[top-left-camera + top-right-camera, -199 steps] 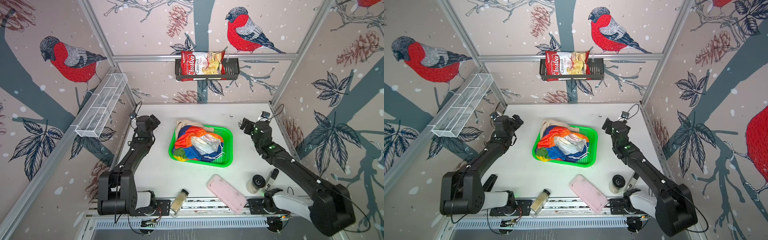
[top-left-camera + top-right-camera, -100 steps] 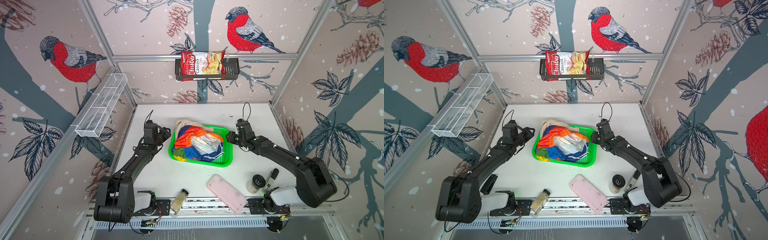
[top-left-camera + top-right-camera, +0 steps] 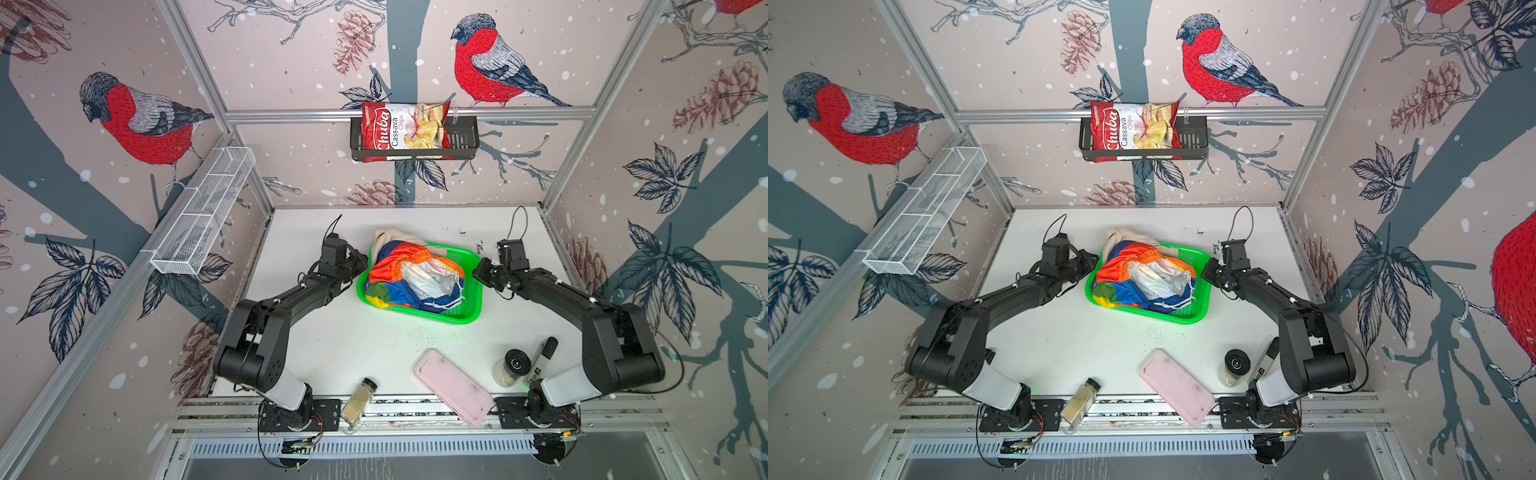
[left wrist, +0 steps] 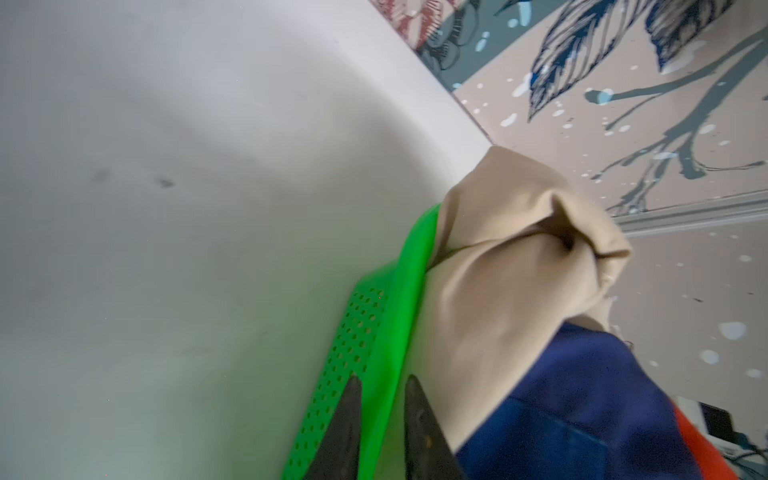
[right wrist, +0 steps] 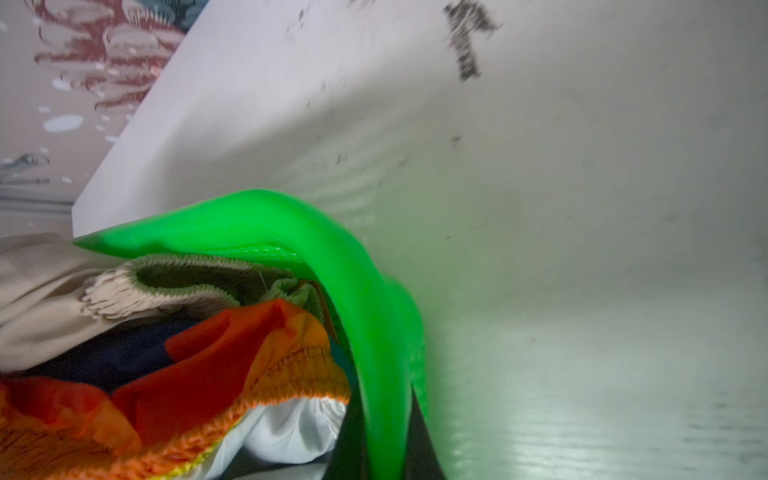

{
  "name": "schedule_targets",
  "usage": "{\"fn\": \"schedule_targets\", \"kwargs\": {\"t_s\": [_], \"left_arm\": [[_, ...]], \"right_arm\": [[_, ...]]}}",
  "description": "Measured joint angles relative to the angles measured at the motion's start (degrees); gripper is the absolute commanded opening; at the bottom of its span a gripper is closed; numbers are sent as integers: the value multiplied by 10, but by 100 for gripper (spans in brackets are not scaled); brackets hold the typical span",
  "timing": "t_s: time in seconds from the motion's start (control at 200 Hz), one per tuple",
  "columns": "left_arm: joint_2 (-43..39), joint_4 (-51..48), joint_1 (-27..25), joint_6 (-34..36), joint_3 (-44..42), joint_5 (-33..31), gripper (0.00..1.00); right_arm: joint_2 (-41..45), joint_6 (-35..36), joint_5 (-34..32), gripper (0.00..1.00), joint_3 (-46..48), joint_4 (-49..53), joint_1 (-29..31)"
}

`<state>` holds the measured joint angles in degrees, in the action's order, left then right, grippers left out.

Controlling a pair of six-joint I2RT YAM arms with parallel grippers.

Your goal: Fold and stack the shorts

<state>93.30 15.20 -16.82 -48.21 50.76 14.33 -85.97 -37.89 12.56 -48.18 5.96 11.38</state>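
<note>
The basket's rim (image 3: 457, 320) needs to be dragged toward the right edge of the table by my right gripper. It should then be released on the bare tabletop near the far right corner (image 3: 549, 252), clear of the middle of the table.
In both top views a green mesh basket (image 3: 457, 320) (image 3: 1183, 320) stands mid-table with both shorts heaped inside. The rainbow shorts (image 3: 399, 266) (image 3: 1125, 266) lie on top, white lining and drawstring showing. The beige shorts (image 3: 390, 237) (image 3: 1121, 239) spill over the far rim. My left gripper (image 3: 360, 266) (image 3: 1094, 259) is shut on the basket's left rim; in the left wrist view the gripper (image 4: 382, 380) straddles the green wall (image 4: 361, 316) beside beige cloth (image 4: 498, 270). My right gripper (image 3: 478, 272) (image 3: 1205, 268) is shut on the right rim; in the right wrist view the gripper (image 5: 384, 424) pinches the green edge (image 5: 291, 216).
Along the table's front lie a spice jar (image 3: 357, 401), a pink case (image 3: 453, 386), a black-lidded jar (image 3: 513, 365) and a marker (image 3: 542, 357). A white wire shelf (image 3: 203, 212) hangs on the left wall. A black rack with a chips bag (image 3: 405, 131) hangs on the back wall.
Both arms swung down and inward from the table's sides to the basket. Both grippers went from open to shut on its left and right rims.
</note>
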Motion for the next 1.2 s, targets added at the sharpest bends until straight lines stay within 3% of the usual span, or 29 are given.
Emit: {"fn": "schedule_targets", "kwargs": {"t_s": [0.09, 0.205, 0.355, 0.52, 0.931, 1.201], "left_arm": [[68, 21, -8, -10, 72, 35, 58], [129, 41, -7, -28, 138, 58, 67], [144, 52, -7, -30, 165, 80, 68], [115, 50, -7, -19, 144, 79, 68], [40, 35, -7, 11, 88, 56, 68], [36, 32, -7, 17, 83, 51, 72]], "right_arm": [[16, -9, -1, 1, 3, -3, -53], [38, -27, -19, 0, 19, -7, -133], [55, -58, -43, 0, 44, -23, -226], [47, -81, -55, 0, 50, -40, -276], [26, -245, -118, 0, 115, -186, -293], [-21, -295, -164, 5, 64, -187, -294]]}}
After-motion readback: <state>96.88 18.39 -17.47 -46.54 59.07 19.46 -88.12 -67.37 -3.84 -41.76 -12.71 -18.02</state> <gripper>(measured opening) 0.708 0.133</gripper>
